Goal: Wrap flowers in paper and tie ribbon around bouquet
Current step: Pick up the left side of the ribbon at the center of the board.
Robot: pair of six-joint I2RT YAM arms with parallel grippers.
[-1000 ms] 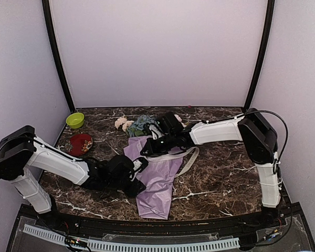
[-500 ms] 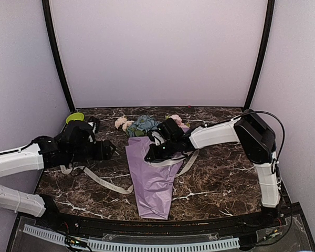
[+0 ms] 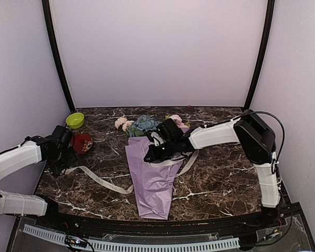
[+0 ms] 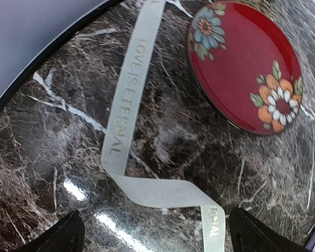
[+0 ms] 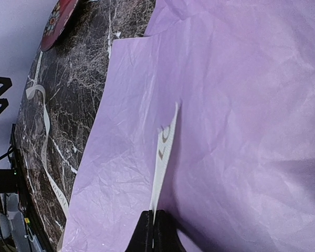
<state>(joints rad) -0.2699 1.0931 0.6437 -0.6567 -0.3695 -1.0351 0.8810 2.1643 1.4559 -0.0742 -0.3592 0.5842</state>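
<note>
My left gripper is above the ribbon's bend, which lies loose on the marble, so I should lower its open fingers onto that bend next, wide enough to go on both sides of the ribbon.
The bouquet lies mid-table as a cone of lilac paper, with the pink, cream and blue flowers poking out at its far end. The cream ribbon trails left from under the cone and loops out on its right side. My right gripper is shut on one ribbon end over the paper; its fingertips pinch the band. My left gripper hovers open at the left edge. Between its wide-apart fingertips a folded stretch of lettered ribbon lies loose on the marble.
A red flowered plate sits right beside the left gripper, and is also seen in the left wrist view. A green bowl stands in the far left corner. The table's dark rim runs close by on the left.
My left arm swung left from the bouquet towards the red plate, without the ribbon, and opened; the ribbon already lay there on the table. The right gripper barely moved.
</note>
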